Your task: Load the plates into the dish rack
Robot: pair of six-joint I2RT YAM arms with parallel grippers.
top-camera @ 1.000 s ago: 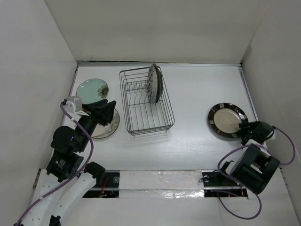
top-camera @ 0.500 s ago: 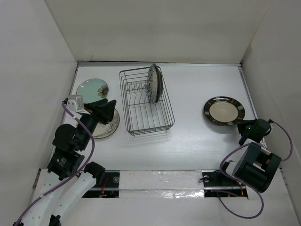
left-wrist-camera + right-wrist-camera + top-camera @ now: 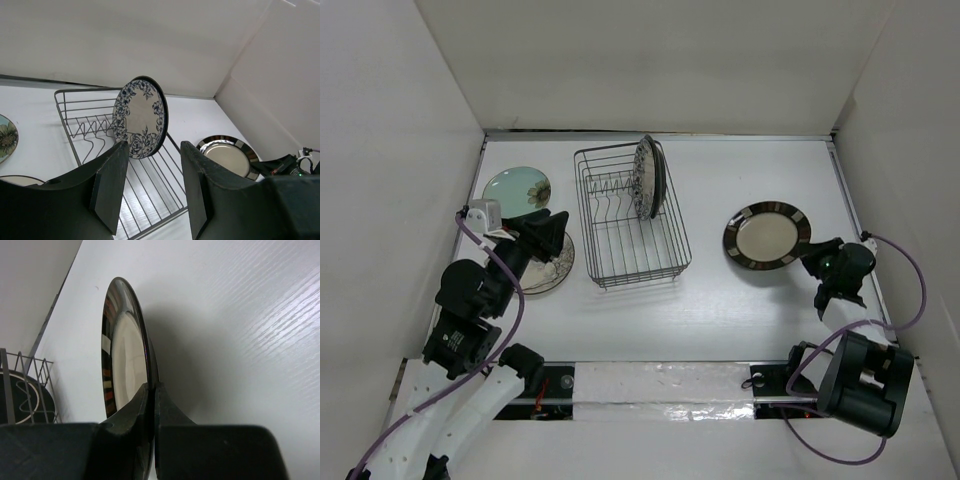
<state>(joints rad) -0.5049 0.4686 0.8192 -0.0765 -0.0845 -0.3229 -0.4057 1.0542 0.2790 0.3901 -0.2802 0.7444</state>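
The free slots of the dish rack beside the floral plate are to the left of my right gripper in the top view. My right gripper will next lift across and then lower its plate into them.
The dish rack (image 3: pixel 620 262) stands at mid-left, with the blue-floral plate (image 3: pixel 643 178) upright in its far right corner and a dark plate (image 3: pixel 660 182) right behind it. My right gripper (image 3: pixel 807 255) is shut on the near right rim of the dark-rimmed cream plate (image 3: pixel 767 236), right of the rack; the right wrist view shows the jaws (image 3: pixel 152 386) pinching that plate (image 3: pixel 125 355) edge-on above its shadow. My left gripper (image 3: pixel 560 235) hangs open and holds nothing over the cream tree plate (image 3: pixel 552 270). The pale green plate (image 3: pixel 516 187) lies at far left.
White walls close in the table on the left, back and right. In the left wrist view the rack (image 3: pixel 65 102), the floral plate (image 3: pixel 140 117) and the dark-rimmed plate (image 3: pixel 227 157) lie ahead of the open gripper (image 3: pixel 154 150).
My right gripper has shut on the dark-rimmed plate's rim and carried it left, toward the rack. The left arm has barely moved.
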